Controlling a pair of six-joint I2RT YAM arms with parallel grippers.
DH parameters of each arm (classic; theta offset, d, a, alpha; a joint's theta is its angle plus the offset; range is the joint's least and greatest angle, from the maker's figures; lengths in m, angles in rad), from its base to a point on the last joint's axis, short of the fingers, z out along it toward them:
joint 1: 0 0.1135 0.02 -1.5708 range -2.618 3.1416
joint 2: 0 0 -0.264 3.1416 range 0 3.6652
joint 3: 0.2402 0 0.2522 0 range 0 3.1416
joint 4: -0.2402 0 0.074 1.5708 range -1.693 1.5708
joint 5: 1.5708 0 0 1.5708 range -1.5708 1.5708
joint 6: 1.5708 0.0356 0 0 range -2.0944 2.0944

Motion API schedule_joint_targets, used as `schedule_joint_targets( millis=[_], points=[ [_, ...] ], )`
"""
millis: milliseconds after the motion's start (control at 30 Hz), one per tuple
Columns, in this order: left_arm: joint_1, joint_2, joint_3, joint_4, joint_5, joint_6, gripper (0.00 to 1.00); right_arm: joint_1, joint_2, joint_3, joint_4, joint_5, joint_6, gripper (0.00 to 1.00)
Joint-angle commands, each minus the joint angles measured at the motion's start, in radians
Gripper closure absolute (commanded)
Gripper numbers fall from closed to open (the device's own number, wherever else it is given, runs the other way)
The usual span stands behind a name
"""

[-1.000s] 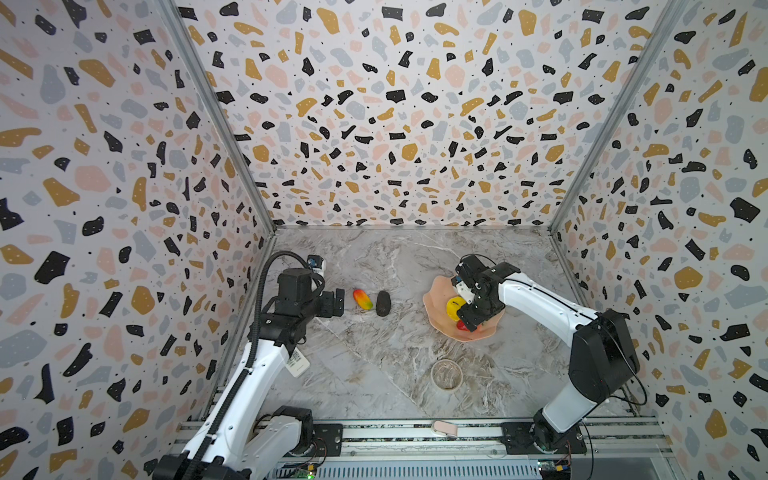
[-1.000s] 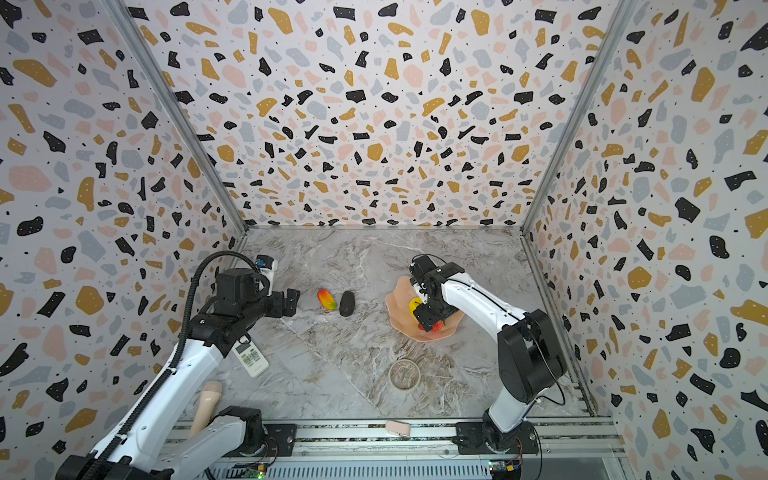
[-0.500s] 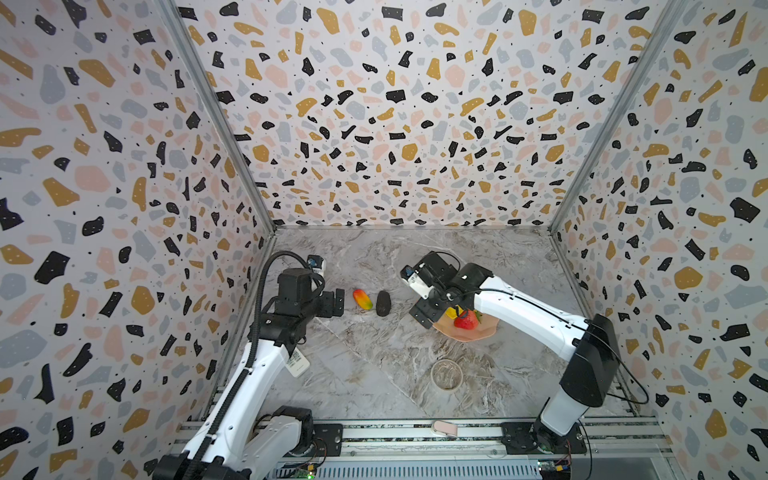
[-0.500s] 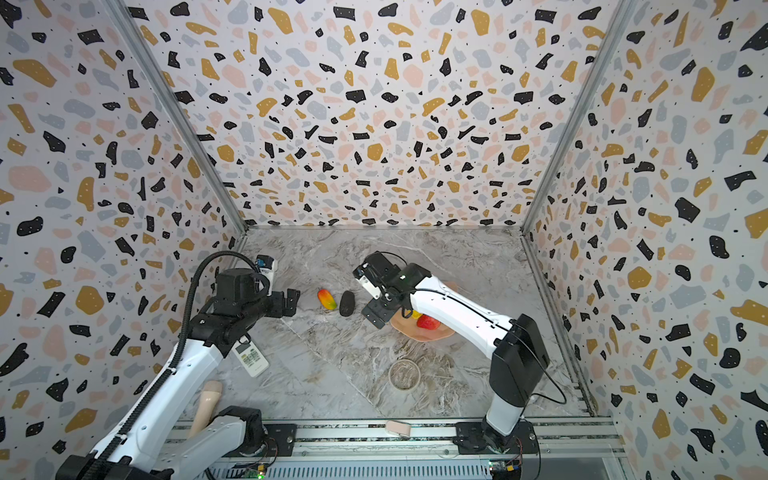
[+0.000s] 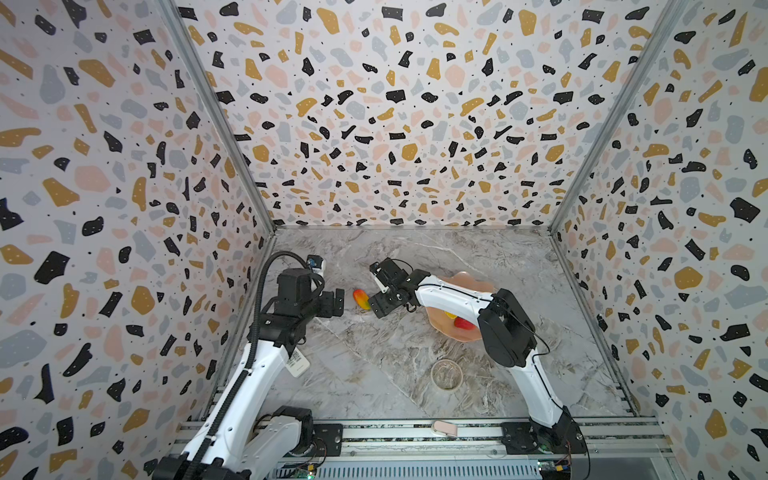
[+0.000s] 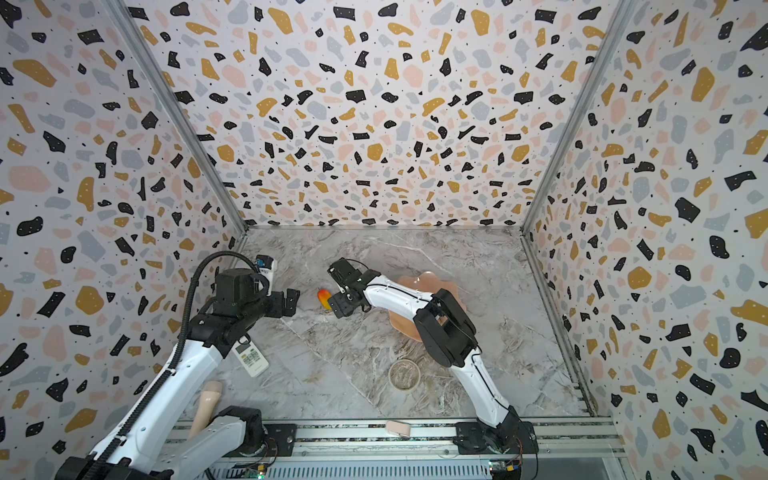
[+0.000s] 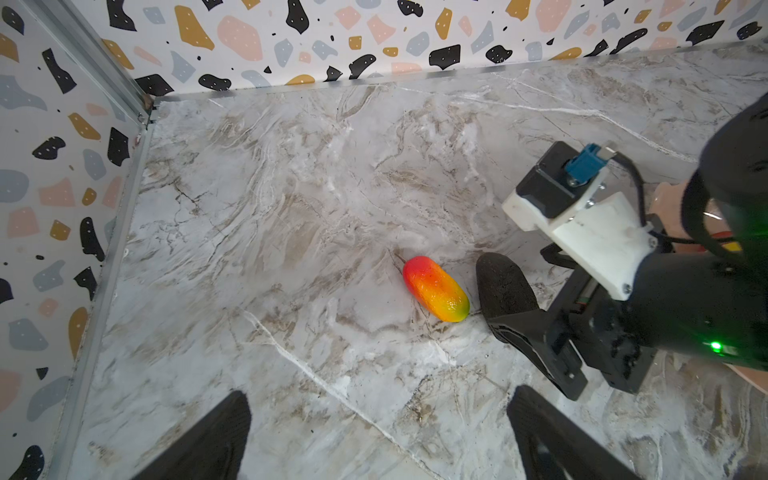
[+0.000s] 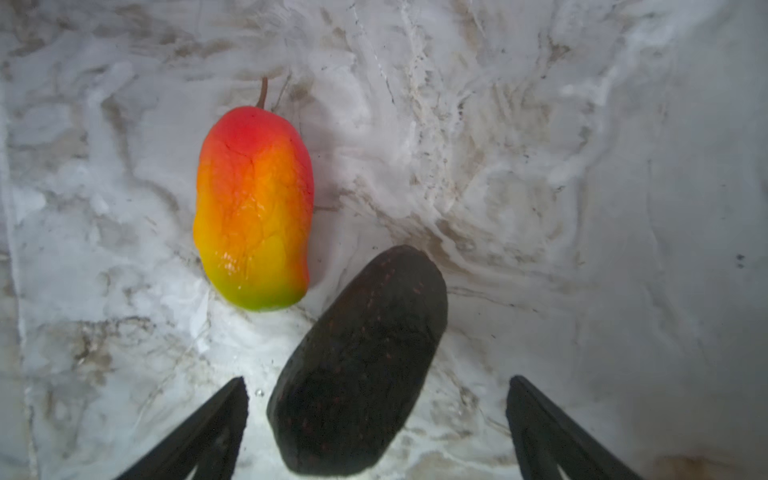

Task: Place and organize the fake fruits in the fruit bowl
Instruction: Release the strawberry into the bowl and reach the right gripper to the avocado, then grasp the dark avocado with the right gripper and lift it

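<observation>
My right gripper should next lower further over the avocado [image 8: 357, 374] and then close both fingers around its body, as the avocado is still below them and clear of the mango [image 8: 254, 208].
A red-orange-yellow mango [image 5: 361, 299] [image 8: 254, 208] lies on the marble floor left of centre. The dark avocado [image 8: 361, 365] [image 7: 503, 286] lies right beside it and is hidden under the gripper in both top views. My right gripper [image 5: 381, 300] [image 8: 378, 380] hangs open over the avocado, one finger on each side and neither touching it. The peach fruit bowl [image 5: 471, 277] [image 6: 428, 280] stands to the right under that arm, holding a yellow fruit [image 5: 451, 314] and a red strawberry [image 5: 462, 323]. My left gripper [image 5: 332, 301] [image 7: 380, 392] is open and empty, left of the mango.
A small clear round dish [image 5: 446, 374] [image 6: 404, 374] stands near the front. A white remote-like item [image 6: 249, 359] lies under the left arm, and a beige object [image 6: 208, 399] near its base. A pink piece [image 5: 444, 428] rests on the front rail. Patterned walls close three sides.
My right gripper has left the bowl, swung left across the floor and now stands open over the avocado. The left arm has not moved.
</observation>
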Motion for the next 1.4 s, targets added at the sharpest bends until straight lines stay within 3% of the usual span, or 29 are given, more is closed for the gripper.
schedule_joint_targets(
  millis=[0, 333, 800, 967, 1100, 1367],
  points=[
    [0.003, -0.018, -0.005, 0.028, 0.009, 0.017, 0.00, 0.004, -0.008, 0.055, 0.033, 0.004, 0.070, 0.08],
    [0.003, -0.016, -0.006, 0.030, 0.007, 0.016, 0.00, -0.001, 0.016, 0.027, 0.060, -0.042, 0.077, 0.32],
    [0.003, -0.017, -0.006, 0.028, 0.007, 0.015, 0.00, -0.005, 0.047, 0.029, 0.050, -0.069, 0.073, 0.33],
    [0.003, -0.021, -0.009, 0.030, 0.006, 0.015, 0.00, -0.003, 0.029, 0.027, 0.046, -0.043, 0.060, 0.64],
    [0.003, -0.018, -0.004, 0.028, 0.004, 0.016, 0.00, -0.003, -0.023, 0.030, 0.010, -0.006, 0.032, 0.81],
    [0.003, -0.018, -0.004, 0.026, 0.004, 0.016, 0.00, -0.012, -0.304, -0.083, -0.028, 0.035, -0.047, 0.91]
  ],
)
